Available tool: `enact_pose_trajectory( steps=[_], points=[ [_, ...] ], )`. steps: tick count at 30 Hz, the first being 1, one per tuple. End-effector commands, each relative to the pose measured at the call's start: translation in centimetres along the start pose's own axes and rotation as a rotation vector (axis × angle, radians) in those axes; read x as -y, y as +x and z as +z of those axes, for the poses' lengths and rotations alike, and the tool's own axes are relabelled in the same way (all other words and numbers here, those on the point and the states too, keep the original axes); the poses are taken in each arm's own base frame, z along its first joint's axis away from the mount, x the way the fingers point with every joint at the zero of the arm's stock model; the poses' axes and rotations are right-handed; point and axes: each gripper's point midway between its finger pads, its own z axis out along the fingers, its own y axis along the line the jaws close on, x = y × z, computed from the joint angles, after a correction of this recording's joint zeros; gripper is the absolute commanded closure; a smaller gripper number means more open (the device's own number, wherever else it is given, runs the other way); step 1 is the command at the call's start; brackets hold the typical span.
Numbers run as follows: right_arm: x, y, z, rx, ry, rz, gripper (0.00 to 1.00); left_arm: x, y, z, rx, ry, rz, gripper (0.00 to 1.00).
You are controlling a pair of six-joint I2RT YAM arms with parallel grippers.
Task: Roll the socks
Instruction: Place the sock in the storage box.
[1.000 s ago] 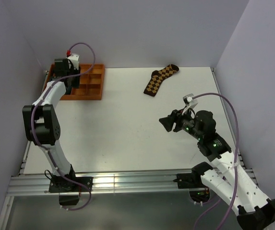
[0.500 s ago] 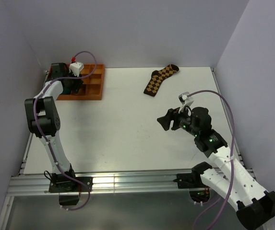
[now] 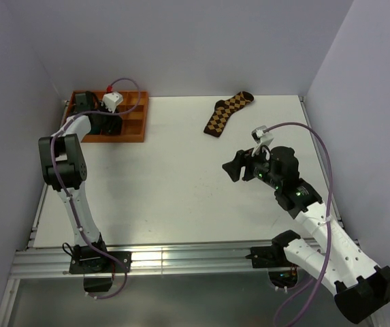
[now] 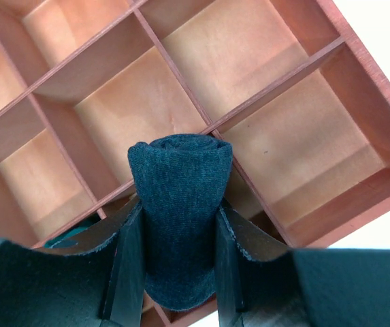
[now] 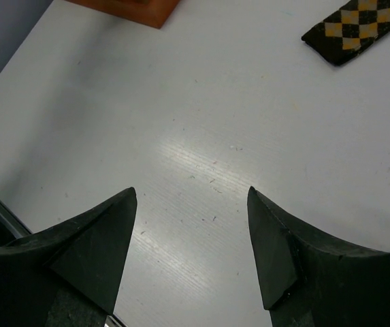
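Observation:
My left gripper moves down into the compartment beneath the sock bundle next and releases it there, since the rolled sock still stands above the tray's dividers.
A rolled dark blue-grey sock stands upright between the fingers of my left gripper, which is shut on it. It hangs over the wooden compartment tray at the back left, above a divider crossing. A sliver of teal fabric shows in a compartment under the left finger. In the top view the left gripper is over the tray and the bundle is hidden. A flat brown-and-orange checked sock lies at the back middle. My right gripper hovers open and holding nothing over bare table, short of that sock.
The tray has several square compartments, and most of those in the left wrist view look bare. Its orange corner shows at the top of the right wrist view. Grey walls close in the table at the back and on both sides.
My right gripper has opened wider and moved a little toward the back. My left wrist has shifted slightly right over the tray, still holding the rolled sock.

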Motion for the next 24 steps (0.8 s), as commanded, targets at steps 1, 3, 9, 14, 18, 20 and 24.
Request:
enact_pose_trajectory(
  steps=[1,3,9,14,18,20,24],
  points=[
    [0.0,-2.2,-0.4,0.048,0.017,-0.036,0.27,-0.6,-1.9,0.0,0.064,0.022,0.067,1.00],
    [0.0,-2.1,-0.4,0.047,0.015,-0.035,0.27,-0.7,-0.9,0.1,0.034,0.016,0.067,1.00],
    [0.2,-1.7,0.0,0.022,0.019,-0.035,0.27,-0.1,0.4,0.1,-0.017,0.051,0.068,1.00],
    [0.4,-1.8,0.2,0.018,0.026,-0.043,0.27,0.5,2.1,0.1,-0.080,0.075,0.069,1.00],
    [0.3,-2.3,0.1,0.015,0.028,-0.051,0.27,0.7,3.2,0.4,-0.132,0.109,0.068,1.00],
    [0.4,-2.1,0.3,0.004,0.033,-0.053,0.27,0.7,3.3,0.6,-0.144,0.124,0.067,1.00],
    [0.4,-2.2,0.4,0.002,0.033,-0.053,0.27,0.7,3.7,1.1,-0.166,0.141,0.063,1.00]
  ],
)
